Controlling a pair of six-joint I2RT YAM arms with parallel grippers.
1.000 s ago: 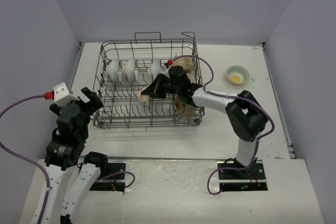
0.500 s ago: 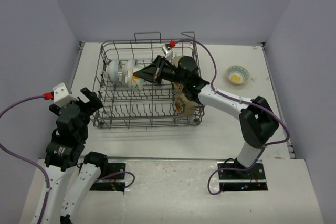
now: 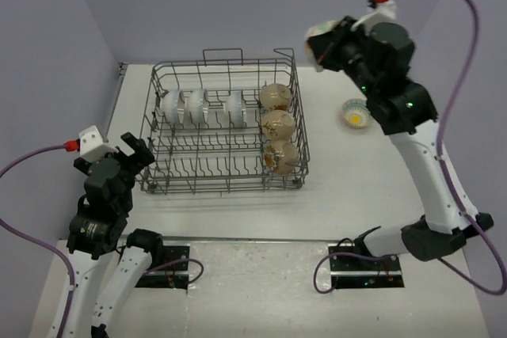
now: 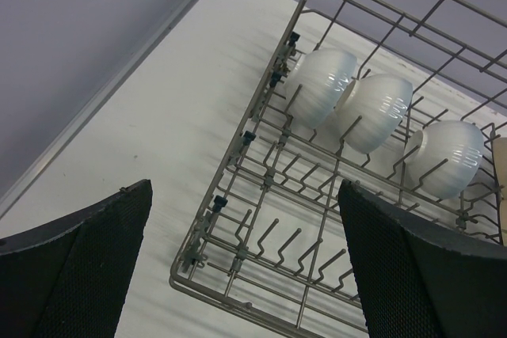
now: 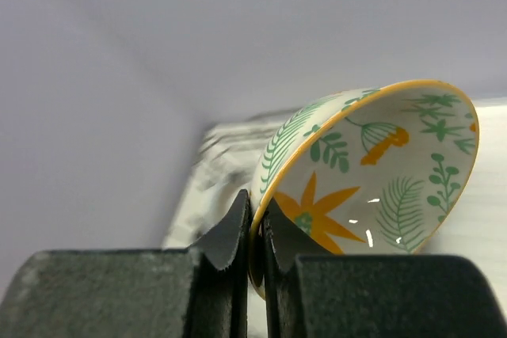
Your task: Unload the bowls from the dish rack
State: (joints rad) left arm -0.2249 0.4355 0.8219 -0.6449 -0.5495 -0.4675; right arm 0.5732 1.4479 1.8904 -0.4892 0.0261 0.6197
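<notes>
The other floral bowl (image 3: 356, 114) is empty and sits below my right gripper, to its right in the top view. I will swing over, lower the bowl I am holding into the other floral bowl and let go.
The grey wire dish rack (image 3: 224, 185) stands mid-table. In it three white bowls (image 3: 198, 106) stand on edge in the back row, and three tan bowls (image 3: 279, 124) line its right side. High above the table, right of the rack, my right gripper (image 3: 321, 43) is shut on the rim of a yellow-floral bowl (image 5: 372, 172), one finger inside and one outside, as the right wrist view (image 5: 255, 223) shows. Another floral bowl (image 3: 356, 113) sits on the table to the right. My left gripper (image 3: 131, 152) hangs open left of the rack, looking at the rack's near corner (image 4: 198, 255) and the white bowls (image 4: 376, 112).
Purple walls close the table in on the left, back and right. The right arm's purple cable loops high on the right. White tabletop (image 3: 348, 187) shows to the right of and in front of the rack.
The right arm has lifted the floral bowl out of the rack, up and to the right, well above the table. The left arm has not moved.
</notes>
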